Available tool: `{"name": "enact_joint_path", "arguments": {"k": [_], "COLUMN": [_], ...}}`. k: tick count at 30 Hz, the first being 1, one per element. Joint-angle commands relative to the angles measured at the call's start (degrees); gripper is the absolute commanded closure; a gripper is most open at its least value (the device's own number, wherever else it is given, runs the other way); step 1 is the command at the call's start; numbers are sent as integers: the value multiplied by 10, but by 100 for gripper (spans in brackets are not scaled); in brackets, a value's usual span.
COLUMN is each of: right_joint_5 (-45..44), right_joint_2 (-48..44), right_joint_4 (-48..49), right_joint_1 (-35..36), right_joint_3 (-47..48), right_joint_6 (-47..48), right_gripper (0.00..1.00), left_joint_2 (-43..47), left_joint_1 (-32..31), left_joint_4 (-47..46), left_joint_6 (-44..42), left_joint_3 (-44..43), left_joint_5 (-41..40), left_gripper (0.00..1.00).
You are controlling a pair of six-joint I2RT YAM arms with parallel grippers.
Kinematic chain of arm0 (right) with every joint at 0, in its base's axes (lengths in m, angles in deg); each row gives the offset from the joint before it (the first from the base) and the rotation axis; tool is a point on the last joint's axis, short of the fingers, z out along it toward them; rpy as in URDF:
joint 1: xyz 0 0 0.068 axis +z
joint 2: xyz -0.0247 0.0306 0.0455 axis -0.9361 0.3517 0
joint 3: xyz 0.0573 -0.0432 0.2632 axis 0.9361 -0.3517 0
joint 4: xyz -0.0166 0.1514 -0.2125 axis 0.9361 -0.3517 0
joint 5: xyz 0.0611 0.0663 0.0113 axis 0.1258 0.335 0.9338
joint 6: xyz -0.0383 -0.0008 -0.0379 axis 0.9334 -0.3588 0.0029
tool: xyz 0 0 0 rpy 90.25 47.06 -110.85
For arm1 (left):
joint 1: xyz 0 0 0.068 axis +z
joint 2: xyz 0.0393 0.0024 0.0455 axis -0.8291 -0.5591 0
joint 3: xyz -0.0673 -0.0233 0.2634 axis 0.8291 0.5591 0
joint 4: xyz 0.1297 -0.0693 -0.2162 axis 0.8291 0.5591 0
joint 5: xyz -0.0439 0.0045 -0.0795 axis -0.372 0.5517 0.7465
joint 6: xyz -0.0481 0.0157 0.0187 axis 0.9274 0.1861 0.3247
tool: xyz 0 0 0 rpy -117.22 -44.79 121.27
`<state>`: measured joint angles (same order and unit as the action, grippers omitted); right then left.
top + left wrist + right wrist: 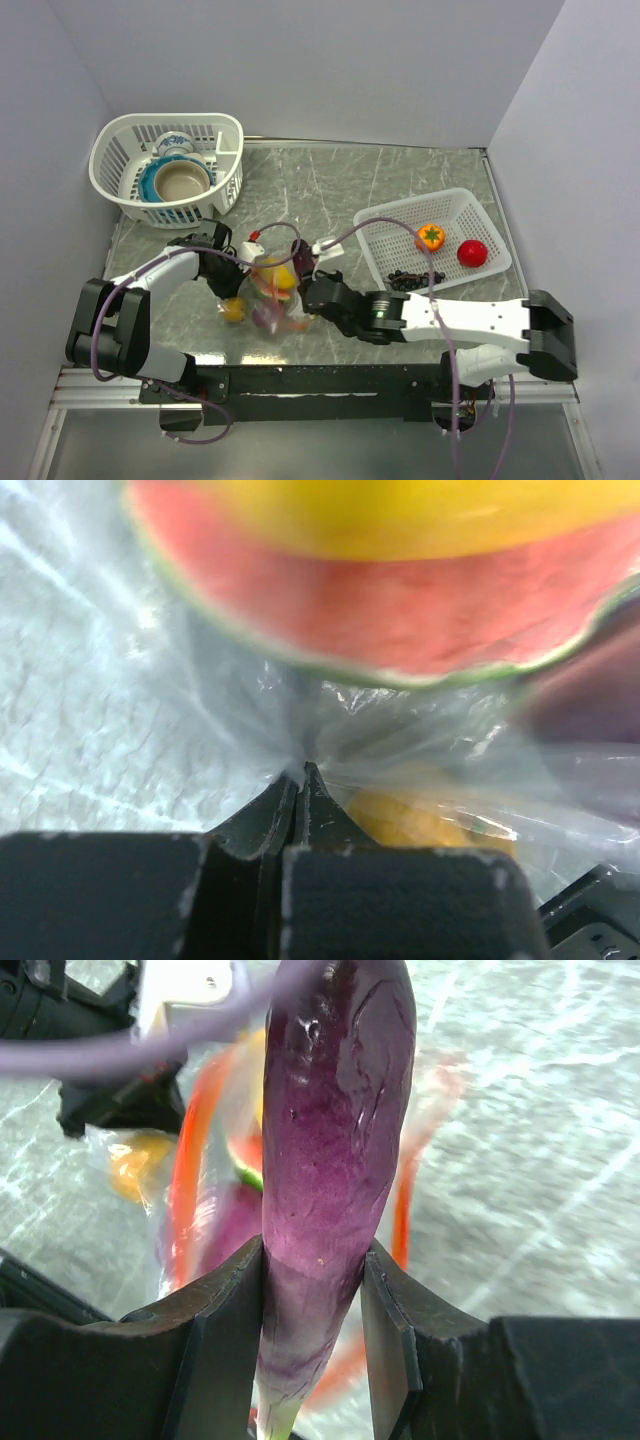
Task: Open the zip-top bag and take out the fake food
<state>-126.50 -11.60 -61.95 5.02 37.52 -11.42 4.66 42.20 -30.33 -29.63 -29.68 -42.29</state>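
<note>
Next, my right gripper swings over the grape basket's bare bottom and releases the eggplant [335, 1140], as this basket lies to the gripper's right in the top view.
The clear zip-top bag [270, 298] lies at the table's front middle, its orange-red zip strip [186, 1175] spread open. My left gripper [300, 772] is shut on a pinch of the bag's clear plastic [230, 690] at the bag's left side [236, 278]. Through the plastic I see a red slice with a green rim [400, 610] and an orange piece [410, 820]. My right gripper [315, 1310] is shut on a dark purple eggplant [335, 1140] and holds it upright over the bag's mouth [301, 262]. More fake food stays in the bag.
A white basket [470, 208] at the right holds an orange fruit with a green stem [431, 237], a red tomato [472, 252] and dark grapes [405, 281]. A second white basket [115, 150] at the back left holds blue-and-white bowls [180, 180]. Grey walls enclose the table.
</note>
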Motion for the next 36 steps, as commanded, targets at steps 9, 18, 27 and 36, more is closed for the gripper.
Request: {"name": "enact_joint_path", "arguments": {"k": [9, 18, 27, 36], "right_joint_5": [-36, -181, -110, -89], "right_joint_2": [-255, -267, -180, -149], "right_joint_4": [-49, -261, -199, -18], "right_joint_1": [-15, -180, -247, 1], "right_joint_3": [-127, -76, -37, -81], "right_joint_6": [-60, -178, -62, 87], "right_gripper": [77, 50, 0, 5], "left_joint_2": [3, 32, 52, 31], "left_joint_1": [9, 21, 23, 25], "left_joint_4": [8, 58, 73, 45], "left_joint_6": [-4, 11, 9, 7], "left_joint_3": [0, -57, -64, -40], "left_joint_5": [-26, 25, 36, 21], "left_gripper": [99, 99, 99, 99]}}
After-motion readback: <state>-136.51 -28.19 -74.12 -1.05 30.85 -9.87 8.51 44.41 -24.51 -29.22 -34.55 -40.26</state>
